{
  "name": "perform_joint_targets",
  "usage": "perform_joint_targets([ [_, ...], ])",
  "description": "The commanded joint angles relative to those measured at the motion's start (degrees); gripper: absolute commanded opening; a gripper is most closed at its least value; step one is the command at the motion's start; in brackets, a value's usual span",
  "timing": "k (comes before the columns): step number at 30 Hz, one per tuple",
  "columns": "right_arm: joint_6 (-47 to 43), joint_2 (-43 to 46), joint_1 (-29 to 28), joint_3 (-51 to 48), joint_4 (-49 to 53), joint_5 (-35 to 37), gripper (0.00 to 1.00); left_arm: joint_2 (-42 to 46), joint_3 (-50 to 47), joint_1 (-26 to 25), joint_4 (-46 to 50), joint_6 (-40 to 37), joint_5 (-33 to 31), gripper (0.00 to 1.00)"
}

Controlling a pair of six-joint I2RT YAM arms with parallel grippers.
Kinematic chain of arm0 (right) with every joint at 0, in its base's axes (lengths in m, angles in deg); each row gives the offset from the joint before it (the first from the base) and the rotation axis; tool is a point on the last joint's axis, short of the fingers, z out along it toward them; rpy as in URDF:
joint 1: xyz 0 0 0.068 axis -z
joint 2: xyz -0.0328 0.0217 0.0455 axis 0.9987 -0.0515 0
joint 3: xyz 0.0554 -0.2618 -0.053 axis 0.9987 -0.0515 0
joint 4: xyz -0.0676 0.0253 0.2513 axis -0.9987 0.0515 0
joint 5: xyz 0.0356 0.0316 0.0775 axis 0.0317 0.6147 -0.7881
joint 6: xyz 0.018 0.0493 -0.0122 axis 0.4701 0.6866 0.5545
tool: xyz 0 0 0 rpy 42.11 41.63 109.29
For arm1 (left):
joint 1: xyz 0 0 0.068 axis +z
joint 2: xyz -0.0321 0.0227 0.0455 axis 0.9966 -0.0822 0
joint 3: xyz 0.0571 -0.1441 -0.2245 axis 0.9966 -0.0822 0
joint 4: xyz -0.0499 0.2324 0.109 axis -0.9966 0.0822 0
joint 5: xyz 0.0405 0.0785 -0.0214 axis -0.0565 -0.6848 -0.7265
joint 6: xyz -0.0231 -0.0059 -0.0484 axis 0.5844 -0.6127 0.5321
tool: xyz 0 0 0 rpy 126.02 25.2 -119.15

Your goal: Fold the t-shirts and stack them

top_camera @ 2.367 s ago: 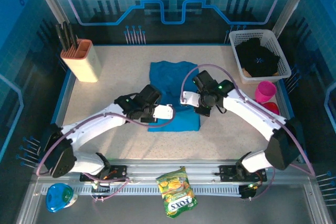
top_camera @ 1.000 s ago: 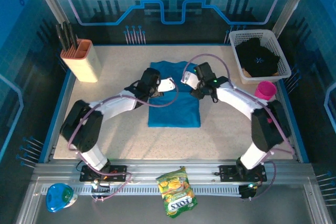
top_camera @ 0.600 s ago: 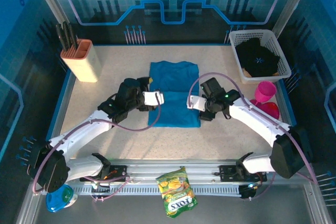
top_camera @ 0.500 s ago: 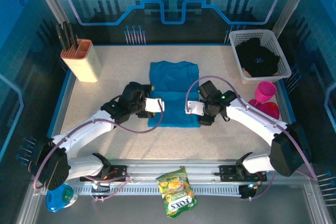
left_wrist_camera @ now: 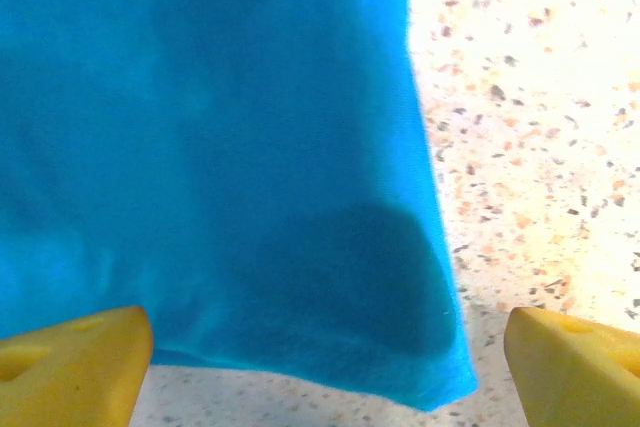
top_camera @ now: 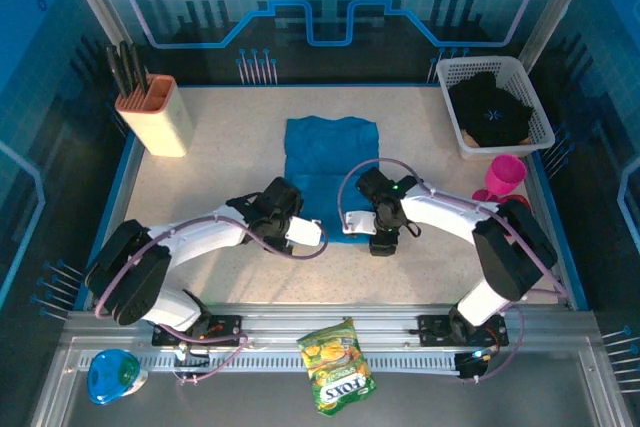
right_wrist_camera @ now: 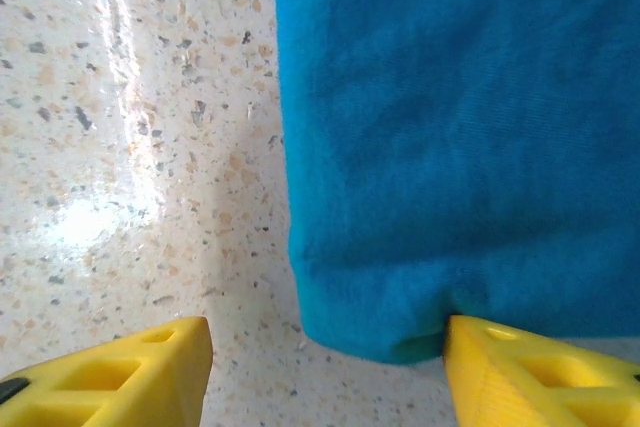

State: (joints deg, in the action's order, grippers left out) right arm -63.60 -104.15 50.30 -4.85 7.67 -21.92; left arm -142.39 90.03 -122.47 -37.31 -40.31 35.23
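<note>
My left gripper moves down onto the teal-blue t-shirt's near hem corner next and closes, since that corner lies below it, between its open yellow fingers.
The teal-blue t-shirt point(top_camera: 330, 162) lies folded into a long strip in the middle of the table. My left gripper point(top_camera: 300, 231) hangs open over its near left corner; in the left wrist view that corner point(left_wrist_camera: 430, 387) lies between the yellow fingertips point(left_wrist_camera: 70, 367) of the left gripper point(left_wrist_camera: 320, 372). My right gripper point(top_camera: 370, 232) is open at the near right corner, and in the right wrist view of the right gripper point(right_wrist_camera: 325, 372) the shirt's edge point(right_wrist_camera: 390, 342) touches one fingertip point(right_wrist_camera: 540, 367). The black t-shirt point(top_camera: 490, 112) sits bunched in the basket.
A white basket point(top_camera: 455, 72) stands at the back right, with pink cups point(top_camera: 505, 172) in front of it. A knife block point(top_camera: 155, 117) is at the back left. A snack bag point(top_camera: 335, 362) and a blue object point(top_camera: 110, 372) lie on the rail below the table.
Both arms have come down at the near edge of the teal shirt and opened their grippers. The shirt itself already lay on the table before, and its near part has now been folded over.
</note>
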Motion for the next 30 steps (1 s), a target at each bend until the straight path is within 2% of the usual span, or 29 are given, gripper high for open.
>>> perform_joint_targets([
  [1, -0.18, -2.76, -0.45, 1.9, -0.35, -1.44, 0.63, -2.83, 1.37, -0.08, 2.89, -1.19, 2.12, 0.91],
  [8, -0.32, -6.45, -0.08, 2.91, -1.64, -1.09, 0.58, -9.13, 4.29, 0.52, 5.04, -1.89, 1.79, 0.85],
  [14, -0.67, -8.14, 0.91, 3.42, -2.02, -1.43, 0.49, -15.29, 7.53, 0.98, 4.87, -1.72, -2.11, 0.65],
  [18, -1.19, -8.33, 1.55, 3.37, -2.38, -2.2, 0.36, -18.67, 9.65, 1.18, 4.83, -1.8, -4.34, 0.5],
  [24, -2.33, -7.57, 2.12, 3.22, -1.96, -4.48, 0.13, -21.1, 11.31, 1.89, 3.53, -2.11, -6.69, 0.07],
  [25, -2.51, -7.33, 2.23, 3.17, -1.71, -4.85, 0.1, -21.23, 11.32, 1.94, 3.28, -2.21, -6.99, 0.03],
  [27, -2.91, -6.51, 2.21, 3.2, -0.95, -5.62, 0.0, -21.09, 11.23, 1.96, 3.29, -2.41, -7.55, 0.0],
  [30, -3.05, -4.82, 2.26, 3.21, 0.29, -6.56, 0.0, -19.41, 10.67, 1.9, 3.96, -2.21, -7.6, 0.0],
])
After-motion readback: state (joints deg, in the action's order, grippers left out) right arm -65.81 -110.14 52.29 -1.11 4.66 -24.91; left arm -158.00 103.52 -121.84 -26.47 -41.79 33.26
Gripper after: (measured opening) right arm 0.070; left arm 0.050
